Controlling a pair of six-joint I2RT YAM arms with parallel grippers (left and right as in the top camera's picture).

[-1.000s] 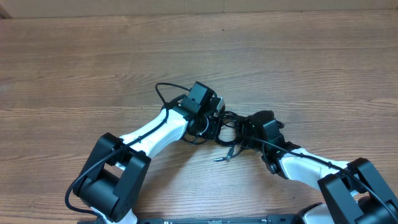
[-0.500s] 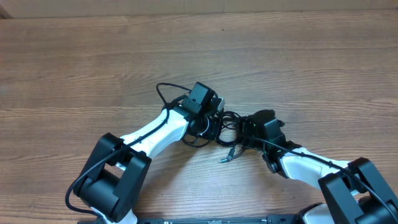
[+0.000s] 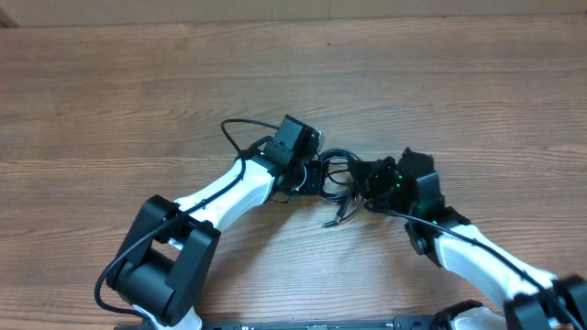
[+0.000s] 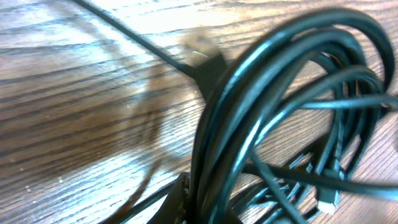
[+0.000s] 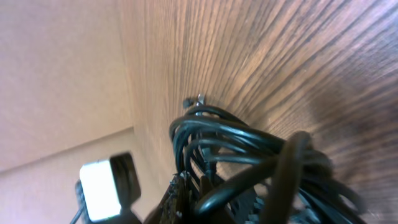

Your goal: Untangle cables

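Note:
My right gripper will pull to its right in the overhead view to spread the bunched cords. Then the cord it pulls will slip out before it opens, because my left gripper is holding the bundle back.
The cables (image 3: 336, 176) are a knot of thin black cords bunched between my two grippers at the table's middle. A silver-tipped plug end (image 3: 331, 221) trails out below the knot. My left gripper (image 3: 310, 172) is shut on the bundle's left side. In the left wrist view the cords (image 4: 261, 93) loop over one dark finger (image 4: 180, 199). My right gripper (image 3: 369, 181) is shut on the right side. In the right wrist view the coils (image 5: 236, 143) are pinched at the jaws, lifted off the wood.
A wooden table (image 3: 138, 101) lies all around. A loop of thicker black arm wiring (image 3: 237, 137) arches left of the left wrist. The left arm's white link (image 3: 229, 188) and the right arm's white link (image 3: 477, 261) reach in from the front edge.
My right gripper has risen, lifting its side of the bundle. My left gripper has shifted slightly left and back. The loose plug end has moved a little.

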